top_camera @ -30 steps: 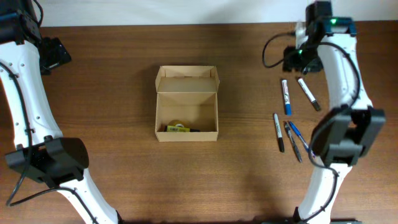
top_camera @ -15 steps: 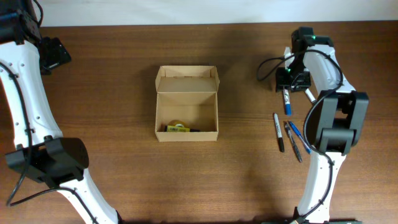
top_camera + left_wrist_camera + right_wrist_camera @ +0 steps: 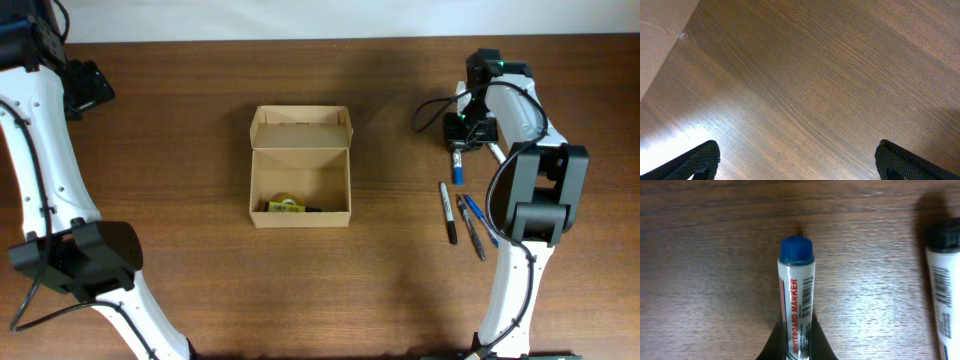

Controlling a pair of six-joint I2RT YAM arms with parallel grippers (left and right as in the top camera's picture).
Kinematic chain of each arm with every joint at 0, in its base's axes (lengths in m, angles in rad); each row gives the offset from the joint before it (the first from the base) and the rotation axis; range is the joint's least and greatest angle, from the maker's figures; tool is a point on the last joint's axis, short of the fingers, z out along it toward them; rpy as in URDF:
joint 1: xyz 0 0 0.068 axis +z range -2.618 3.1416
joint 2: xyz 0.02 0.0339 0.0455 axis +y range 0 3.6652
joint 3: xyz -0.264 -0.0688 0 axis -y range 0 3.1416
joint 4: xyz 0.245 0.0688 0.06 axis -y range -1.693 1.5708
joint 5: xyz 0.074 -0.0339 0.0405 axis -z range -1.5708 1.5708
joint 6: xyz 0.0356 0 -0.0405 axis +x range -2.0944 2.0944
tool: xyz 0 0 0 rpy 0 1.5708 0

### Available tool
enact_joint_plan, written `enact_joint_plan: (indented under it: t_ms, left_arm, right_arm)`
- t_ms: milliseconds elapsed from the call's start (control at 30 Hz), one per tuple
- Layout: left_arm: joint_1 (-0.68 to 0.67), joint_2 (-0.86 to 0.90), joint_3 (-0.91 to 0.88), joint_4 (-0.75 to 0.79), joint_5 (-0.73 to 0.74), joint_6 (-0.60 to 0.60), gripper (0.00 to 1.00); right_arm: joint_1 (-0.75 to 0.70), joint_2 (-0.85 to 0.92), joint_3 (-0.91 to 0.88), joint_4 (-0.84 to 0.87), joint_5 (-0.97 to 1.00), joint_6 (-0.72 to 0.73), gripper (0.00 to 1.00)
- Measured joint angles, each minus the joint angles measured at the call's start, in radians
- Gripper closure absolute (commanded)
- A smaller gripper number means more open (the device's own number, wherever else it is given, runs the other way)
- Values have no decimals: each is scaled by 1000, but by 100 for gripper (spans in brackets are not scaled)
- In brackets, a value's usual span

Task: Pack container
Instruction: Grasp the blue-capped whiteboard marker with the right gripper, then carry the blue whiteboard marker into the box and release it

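Note:
My right gripper will go up, move left in the overhead view and come down over the free part of the bottom of the box to let go of the marker, because the box's lid is open.
The container point(image 3: 300, 168), a tan cardboard box with its flap lid open toward the back, stands left of the table's middle with a yellow item point(image 3: 285, 206) and something dark inside. A blue-capped whiteboard marker point(image 3: 457, 170) point(image 3: 796, 287) lies on the table at the right. My right gripper point(image 3: 458, 143) point(image 3: 796, 342) is shut on its barrel, and the blue cap points away from the fingers. At the far left, away from the box, my left gripper point(image 3: 90, 85) point(image 3: 797, 165) stands open over bare wood.
A black-capped marker point(image 3: 944, 275) point(image 3: 497, 152) lies just right of the held one. Closer to the front, a black pen point(image 3: 449, 213), a grey pen point(image 3: 470, 228) and a blue pen point(image 3: 482, 225) lie side by side. A pale surface point(image 3: 660, 30) borders the wood.
The right arm has come down over the blue-capped marker and its jaws have closed on the barrel. The left arm has not moved.

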Motion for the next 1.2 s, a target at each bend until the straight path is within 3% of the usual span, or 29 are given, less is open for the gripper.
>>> enact_joint_plan:
  t_ms: [167, 400, 667, 967, 1200]
  left_arm:
    - [0, 0, 0, 0, 0, 0, 0]
    - [0, 0, 0, 0, 0, 0, 0]
    - [0, 0, 0, 0, 0, 0, 0]
    - [0, 0, 0, 0, 0, 0, 0]
    - [0, 0, 0, 0, 0, 0, 0]
  right_arm:
    - [4, 0, 61, -44, -80, 0, 96]
    - [69, -84, 323, -152, -110, -33, 96]
    - [342, -293, 581, -299, -121, -280, 96]
    - [656, -268, 480, -364, -129, -678, 96]
    - [790, -255, 249, -174, -132, -821, 96]
